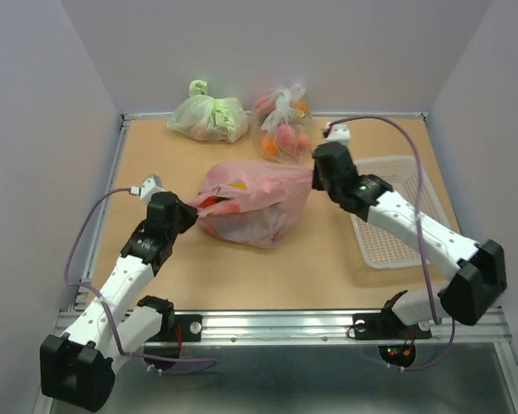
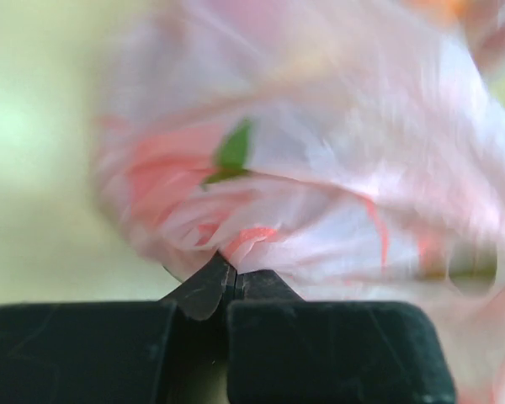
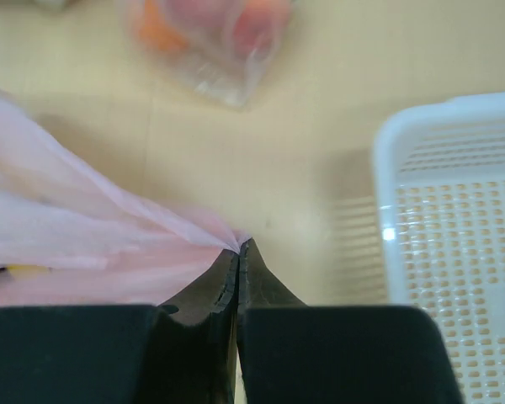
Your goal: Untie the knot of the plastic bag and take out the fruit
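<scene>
My left gripper is holding the bag's pinched edge and will move outward with it toward the bag's far side [image 1: 212, 179], then release it, because red and yellow fruit shows in the bag's opening.
The pink plastic bag [image 1: 250, 205] lies in the middle of the table, its mouth stretched between both grippers. My left gripper [image 1: 188, 210] is shut on the bag's left edge [image 2: 236, 240]. My right gripper [image 1: 315, 175] is shut on the bag's right edge [image 3: 210, 240]. Red and yellow fruit [image 1: 224, 197] shows through the open mouth; a green leaf [image 2: 233, 150] and red shapes printed on the film show in the left wrist view. No knot shows.
A pale green bag [image 1: 209, 116] and a clear bag of orange-red fruit [image 1: 283, 125] stand at the back; the clear bag also shows in the right wrist view [image 3: 210, 34]. A white perforated basket [image 1: 395, 216] sits on the right, seen too in the right wrist view [image 3: 454, 244].
</scene>
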